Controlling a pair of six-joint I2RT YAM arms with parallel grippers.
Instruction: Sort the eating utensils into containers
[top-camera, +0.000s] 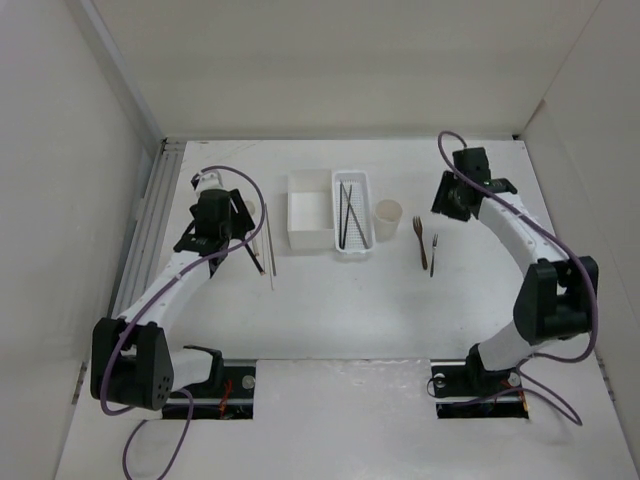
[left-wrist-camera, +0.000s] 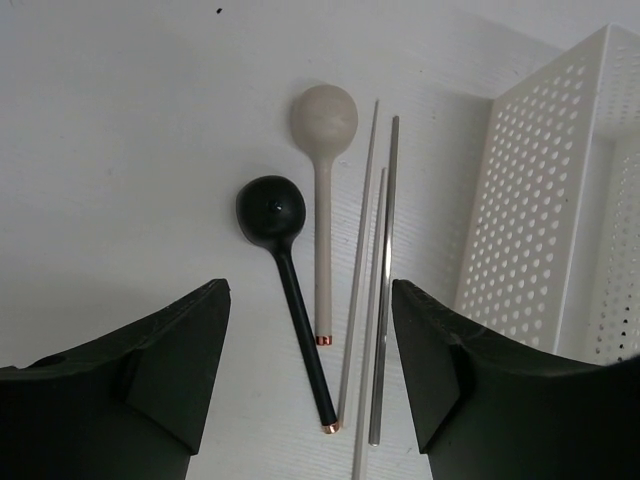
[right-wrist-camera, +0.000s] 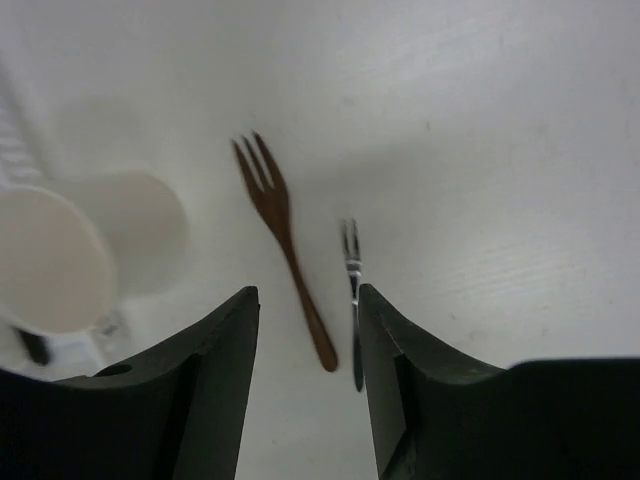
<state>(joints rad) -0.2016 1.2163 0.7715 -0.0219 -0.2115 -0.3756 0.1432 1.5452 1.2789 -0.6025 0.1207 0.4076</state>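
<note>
My right gripper lowers next, shifting toward the right in the wrist view, onto the slim dark metal fork's handle (top-camera: 433, 262) (right-wrist-camera: 356, 332), which lies below one finger, off-center.
In the left wrist view a black spoon (left-wrist-camera: 287, 262) and a beige spoon (left-wrist-camera: 323, 160) lie side by side on the table, bowls pointing away. Three thin pale and metallic chopsticks (left-wrist-camera: 383, 270) lie just right of them. My left gripper (left-wrist-camera: 310, 290) hovers open over the spoon handles and chopstick ends, gripping nothing. In the right wrist view a brown fork (right-wrist-camera: 285, 235) and a slim dark metal fork (right-wrist-camera: 352, 275) lie on the table. My right gripper (right-wrist-camera: 307, 295) is open above their handle ends, the brown handle between the fingers. The cream cup (right-wrist-camera: 50, 260) stands to the left.
From above, the white square box (top-camera: 310, 235), the perforated tray (top-camera: 367, 215) holding dark chopsticks (top-camera: 346, 213), and the cup (top-camera: 388, 215) stand in a row between my left gripper (top-camera: 238, 226) and right gripper (top-camera: 447, 206). A white perforated container wall (left-wrist-camera: 520, 220) stands right of the chopsticks.
</note>
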